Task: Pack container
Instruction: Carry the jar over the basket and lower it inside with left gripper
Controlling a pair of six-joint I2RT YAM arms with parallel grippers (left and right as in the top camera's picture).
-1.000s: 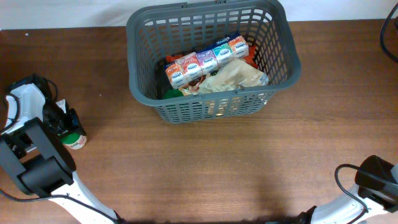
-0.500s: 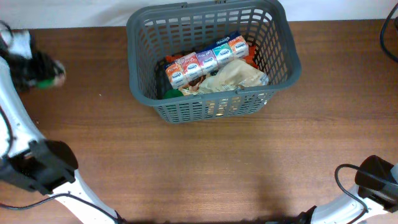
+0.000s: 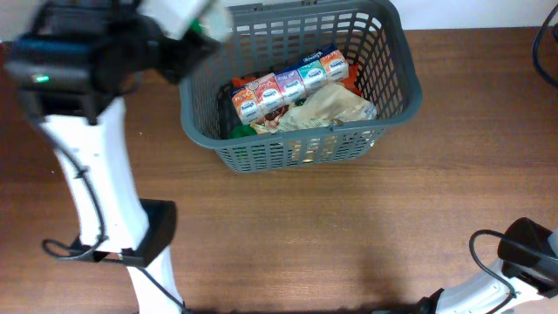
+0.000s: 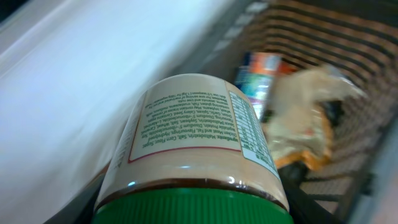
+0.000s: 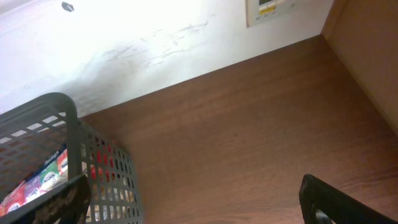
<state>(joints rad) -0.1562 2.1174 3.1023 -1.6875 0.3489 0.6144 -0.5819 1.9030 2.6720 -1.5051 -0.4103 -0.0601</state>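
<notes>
The basket's near corner by the green lid is still open and lies below and back of my left gripper. My left gripper will next move back, lower the jar and release it.
The dark grey slotted basket stands at the back middle of the table, holding a row of small tissue packs and a crumpled bag. My left gripper is raised over the basket's far left corner, shut on a jar with a green lid and a white label. The jar lies tilted in the left wrist view, with the basket's inside beyond it. My right gripper is open and empty high over the table's right front; the basket shows at the left of its view.
The brown wooden table spreads around the basket. A white wall runs behind it. A black cable lies at the far right edge. The right arm's base sits at the lower right corner.
My left arm has lifted the jar from the table's left side and swung it up and right to the basket's far left corner. The right arm has not moved.
</notes>
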